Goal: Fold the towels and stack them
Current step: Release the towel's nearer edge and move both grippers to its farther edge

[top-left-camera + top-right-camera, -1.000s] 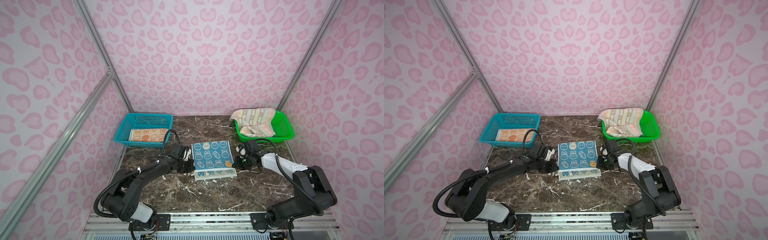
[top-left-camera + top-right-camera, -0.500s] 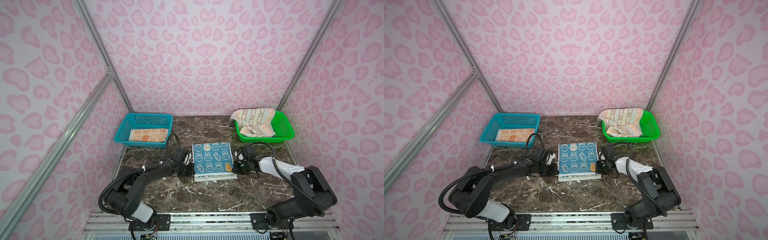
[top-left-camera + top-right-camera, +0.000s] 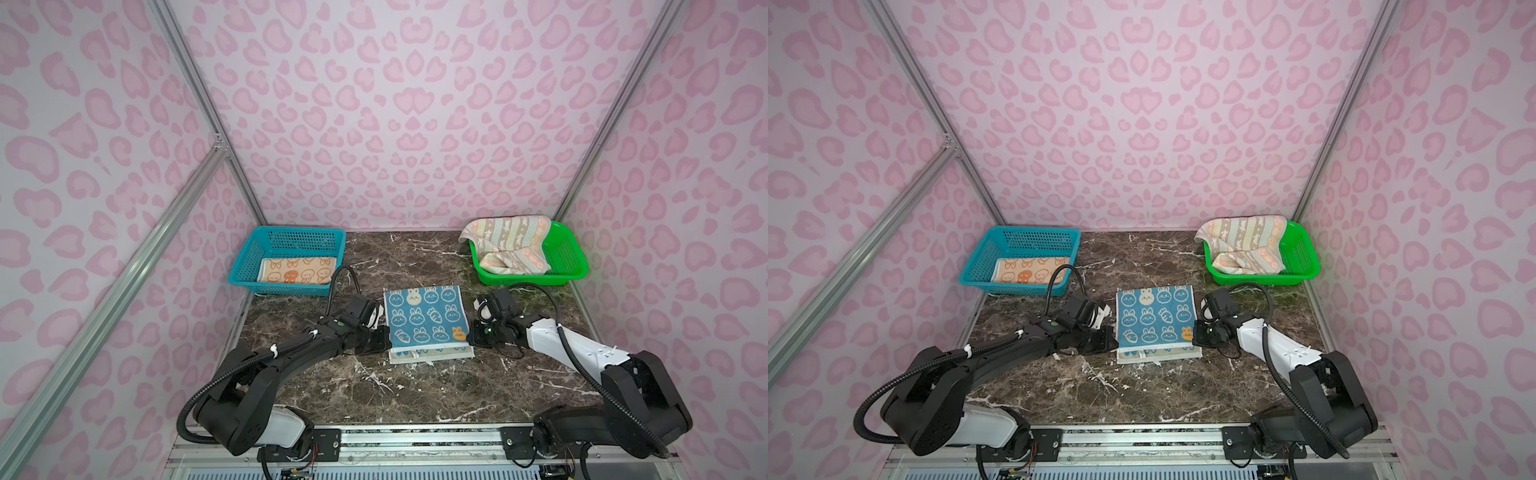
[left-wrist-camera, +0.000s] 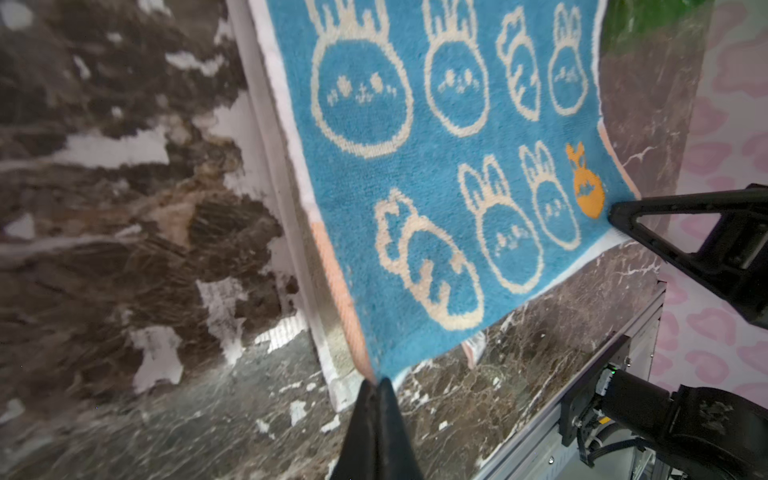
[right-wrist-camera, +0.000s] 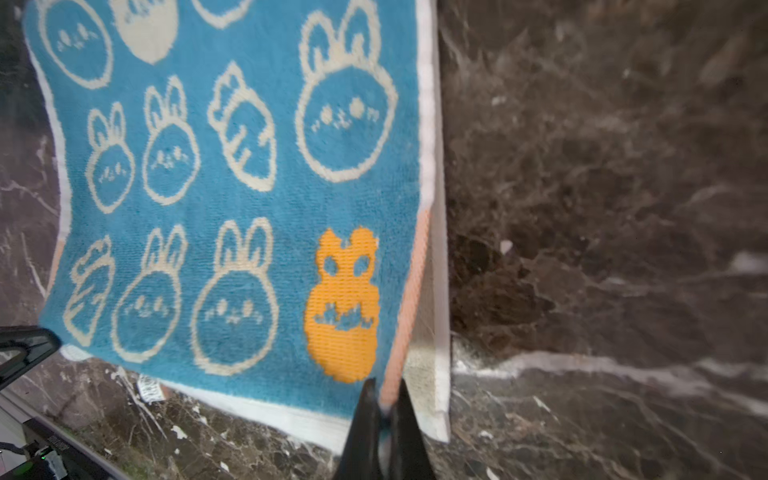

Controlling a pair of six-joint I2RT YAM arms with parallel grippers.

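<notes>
I need to move my right gripper down toward the near corner of the towel's lower layer by the orange rabbit and release the towel, because the edge I hold is still raised above that layer.
A blue towel (image 3: 424, 318) with cream rabbit faces lies folded over itself mid-table, and a pale strip of its lower layer (image 3: 432, 354) shows at the front. My left gripper (image 3: 385, 340) (image 4: 376, 384) is shut on the top layer's front-left corner. My right gripper (image 3: 471, 334) (image 5: 384, 395) is shut on the front-right corner beside the orange rabbit (image 5: 343, 307). The held edge hangs slightly above the lower layer. An orange towel (image 3: 297, 270) lies flat in the blue basket (image 3: 299, 232). A striped peach-grey towel (image 3: 507, 245) is bunched in the green basket (image 3: 569, 257).
Both baskets stand at the back corners of the dark marble table (image 3: 415, 395). Pink patterned walls close in the sides and back. An aluminium rail (image 3: 415, 440) with the arm bases runs along the front edge.
Both grippers have drawn the towel's top layer toward the front, so the blue face now covers more of the pale lower layer.
</notes>
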